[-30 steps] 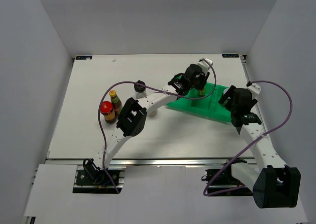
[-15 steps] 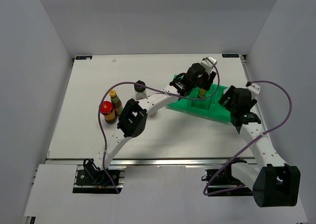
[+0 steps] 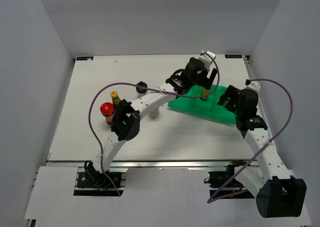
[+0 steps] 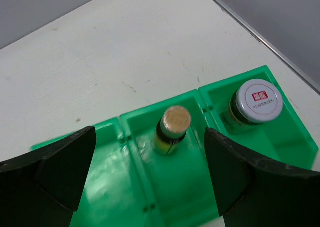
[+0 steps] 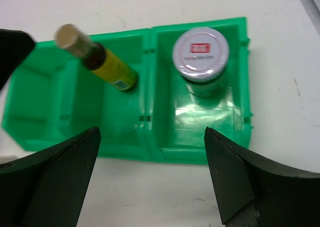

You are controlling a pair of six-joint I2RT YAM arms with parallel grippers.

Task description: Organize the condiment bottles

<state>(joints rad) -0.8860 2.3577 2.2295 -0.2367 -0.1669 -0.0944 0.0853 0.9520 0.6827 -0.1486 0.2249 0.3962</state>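
Note:
I will next move my right gripper to the left in the top view, past the green bin, and lower it onto the pale bottle (image 3: 154,113), which is still standing outside the bin.
A slim yellow-labelled bottle with a tan cap (image 4: 172,122) stands in the middle compartment of the green bin (image 4: 190,187). A jar with a white, red-printed lid (image 4: 256,101) sits in the compartment beside it. My left gripper (image 4: 150,174) hangs open above the slim bottle (image 3: 205,93) and touches nothing. My right gripper (image 5: 150,179) is open over the bin's near edge (image 5: 125,132), facing the same bottle (image 5: 100,62) and jar (image 5: 201,49). On the table's left stand a red-capped jar (image 3: 106,109), a dark yellow-capped bottle (image 3: 115,98) and a black-capped bottle (image 3: 142,87).
A pale bottle (image 3: 154,113) shows partly under my left arm's forearm. The left compartment of the bin (image 3: 186,106) holds nothing. A purple cable loops off each arm. The table's far edge lies just behind the bin.
My left gripper has opened and let go of the slim tan-capped bottle, which now stands in the middle compartment. That gripper has drawn up and back. The right arm has barely shifted.

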